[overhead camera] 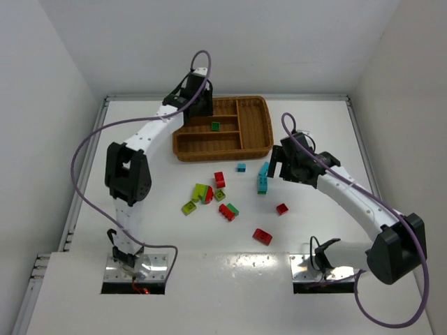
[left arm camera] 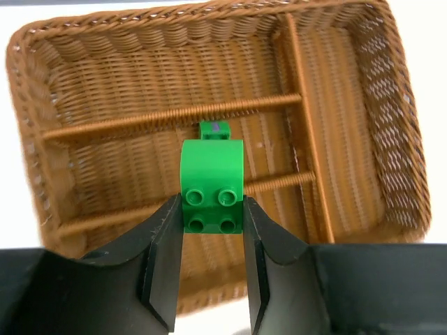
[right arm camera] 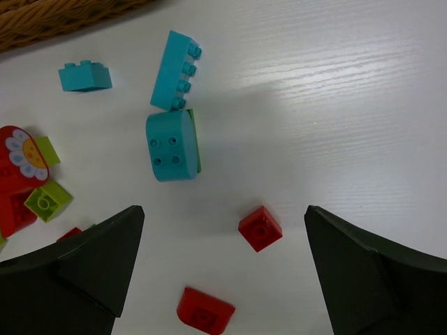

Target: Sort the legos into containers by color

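My left gripper needs to go down next toward the open part of the tray's middle long slot (overhead camera: 196,127) (left arm camera: 142,159) and let go of the dark green lego, because a matching lego is there.
My left gripper (left arm camera: 212,209) is shut on a dark green lego (left arm camera: 212,185) and holds it above the wicker tray (left arm camera: 391,139). A second dark green lego (left arm camera: 214,130) lies in the tray's middle long slot, also seen from above (overhead camera: 215,126). In the top view the left gripper (overhead camera: 201,106) hangs over the tray's (overhead camera: 258,143) left part. My right gripper (right arm camera: 223,223) is open and empty above the table, with a small red lego (right arm camera: 260,228) between its fingers and well below them. Cyan legos (right arm camera: 173,144) lie just beyond it.
Loose legos lie on the table in front of the tray: red ones (overhead camera: 219,179) (overhead camera: 262,236) (overhead camera: 281,209), lime ones (overhead camera: 200,191) (overhead camera: 188,207), a small cyan one (overhead camera: 241,167) and a cyan pair (overhead camera: 263,178). White walls enclose the table.
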Robot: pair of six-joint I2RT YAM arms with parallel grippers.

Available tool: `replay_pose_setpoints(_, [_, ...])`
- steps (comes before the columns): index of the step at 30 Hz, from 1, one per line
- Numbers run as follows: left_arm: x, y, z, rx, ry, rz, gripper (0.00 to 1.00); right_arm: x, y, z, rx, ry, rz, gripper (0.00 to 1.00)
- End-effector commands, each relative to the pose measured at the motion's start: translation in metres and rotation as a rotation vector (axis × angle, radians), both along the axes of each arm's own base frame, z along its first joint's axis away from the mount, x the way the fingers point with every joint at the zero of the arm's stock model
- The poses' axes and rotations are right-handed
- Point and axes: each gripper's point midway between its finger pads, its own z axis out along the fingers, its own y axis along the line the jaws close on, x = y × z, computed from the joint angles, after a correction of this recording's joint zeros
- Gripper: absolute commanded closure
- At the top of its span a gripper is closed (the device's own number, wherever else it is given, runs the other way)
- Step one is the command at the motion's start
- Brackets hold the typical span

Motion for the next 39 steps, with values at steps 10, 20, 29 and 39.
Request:
replay_pose_setpoints(10, [0.040,0.004,-0.071,-0.052,0.114,0.153,0.58,0.006,-0.001,0.005,-0.016,-0.017,-0.020,0.01])
replay_pose_setpoints(20, [0.012,0.003,-0.020,-0.049,0.050,0.103,0.17,0.008,0.038,0.008,0.103,-0.034,0.128,0.01])
replay_pose_setpoints(29, [-0.066,0.043,0.001,-0.115,0.080,0.206,0.17,0.033,0.095,0.002,0.087,-0.029,0.238,0.02])
replay_pose_setpoints(39, [-0.128,0.089,0.002,-0.164,0.064,0.349,0.16,0.078,0.128,-0.038,0.041,0.006,0.237,0.18])
